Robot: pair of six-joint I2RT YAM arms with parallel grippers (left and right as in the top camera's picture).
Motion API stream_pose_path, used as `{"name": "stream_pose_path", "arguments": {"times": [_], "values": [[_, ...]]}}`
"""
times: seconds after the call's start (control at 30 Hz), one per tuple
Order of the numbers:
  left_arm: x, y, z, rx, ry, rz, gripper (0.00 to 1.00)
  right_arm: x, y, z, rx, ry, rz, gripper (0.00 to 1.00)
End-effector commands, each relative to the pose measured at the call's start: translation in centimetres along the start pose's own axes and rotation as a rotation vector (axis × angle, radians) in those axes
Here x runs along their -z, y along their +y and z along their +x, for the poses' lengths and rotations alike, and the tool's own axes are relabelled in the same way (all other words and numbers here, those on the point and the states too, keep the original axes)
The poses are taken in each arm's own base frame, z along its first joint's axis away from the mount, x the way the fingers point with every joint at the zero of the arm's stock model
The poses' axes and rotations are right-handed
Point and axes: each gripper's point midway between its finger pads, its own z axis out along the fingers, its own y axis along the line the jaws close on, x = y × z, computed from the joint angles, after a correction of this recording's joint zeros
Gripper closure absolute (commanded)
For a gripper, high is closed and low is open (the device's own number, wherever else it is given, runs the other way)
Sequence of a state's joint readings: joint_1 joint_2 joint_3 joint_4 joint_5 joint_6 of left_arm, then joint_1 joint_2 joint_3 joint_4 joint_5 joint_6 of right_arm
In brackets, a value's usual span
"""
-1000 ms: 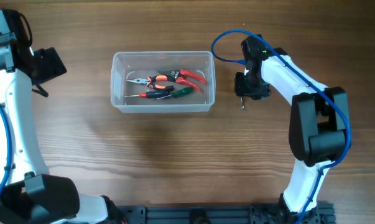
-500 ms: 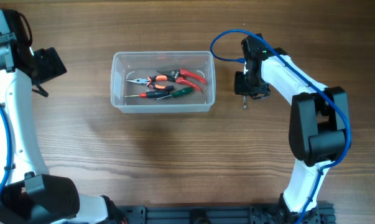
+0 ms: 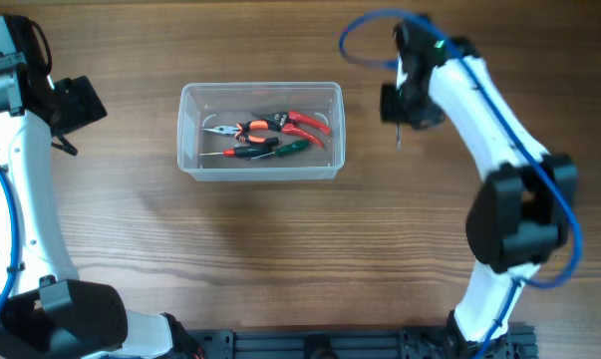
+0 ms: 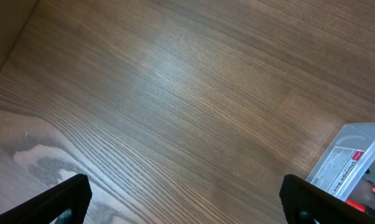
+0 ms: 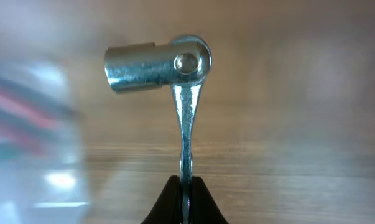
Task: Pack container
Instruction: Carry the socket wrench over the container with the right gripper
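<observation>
Next, my right gripper swings, turns and comes down over the container's bare near strip (image 3: 232,165), then releases the socket wrench, as that strip lies below and to the left in the overhead view.
The clear plastic container (image 3: 260,132) sits on the wooden table left of centre. It holds orange-handled pliers (image 3: 242,129), red-handled pliers (image 3: 308,125) and a green screwdriver (image 3: 270,150). My right gripper (image 3: 398,128) hangs in the air to the right of the container, shut on a silver socket wrench (image 5: 185,99) whose swivel head points left in the right wrist view. The container shows blurred at that view's left edge (image 5: 32,143). My left gripper (image 4: 187,199) is open and empty over bare table, with the container's corner (image 4: 352,158) at its right.
The left arm (image 3: 21,150) stands along the table's left side. The right arm (image 3: 499,150) reaches up the right side with a blue cable (image 3: 365,45) looping above it.
My right gripper has lifted with the socket wrench and moved toward the far side of the table. The left arm has not moved.
</observation>
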State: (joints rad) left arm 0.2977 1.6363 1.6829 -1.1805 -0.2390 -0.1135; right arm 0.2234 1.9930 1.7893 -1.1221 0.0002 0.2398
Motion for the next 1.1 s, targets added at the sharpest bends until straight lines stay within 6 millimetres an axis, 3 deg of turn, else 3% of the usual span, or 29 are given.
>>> {"name": "stream_pose_path", "arguments": {"times": [0.0, 0.07, 0.17, 0.23, 0.33, 0.47, 0.8, 0.97, 1.07], "values": [[-0.1, 0.2, 0.0, 0.001, 0.001, -0.007, 0.0, 12.3, 6.0, -2.8, 0.189, -0.301, -0.166, 0.96], [-0.1, 0.2, 0.0, 0.001, 0.001, -0.007, 0.0, 16.0, 10.0, -2.3, 0.349, -0.405, -0.248, 0.96], [-0.1, 0.2, 0.0, 0.001, 0.001, -0.007, 0.0, 18.5, 16.3, 0.6, 0.675, -0.478, -0.351, 0.96], [-0.1, 0.2, 0.0, 0.001, 0.001, -0.007, 0.0, 18.7, 20.0, 3.3, 0.899, -0.488, -0.397, 0.96], [-0.1, 0.2, 0.0, 0.001, 0.001, -0.007, 0.0, 16.1, 25.5, 8.3, 1.322, -0.475, -0.406, 0.96], [-0.1, 0.2, 0.0, 0.001, 0.001, -0.007, 0.0, 11.7, 28.0, 10.2, 1.571, -0.428, -0.394, 0.96], [-0.1, 0.2, 0.0, 0.001, 0.001, -0.007, 0.0, -2.5, 29.0, 9.3, 1.76, -0.265, -0.353, 0.96], [-0.1, 0.2, 0.0, 0.001, 0.001, -0.007, 0.0, -6.1, 28.7, 10.2, 1.76, -0.189, -0.362, 0.96], [-0.1, 0.2, 0.0, 0.001, 0.001, -0.007, 0.0, -6.6, 28.7, 10.9, 1.757, -0.164, -0.39, 0.96]]}}
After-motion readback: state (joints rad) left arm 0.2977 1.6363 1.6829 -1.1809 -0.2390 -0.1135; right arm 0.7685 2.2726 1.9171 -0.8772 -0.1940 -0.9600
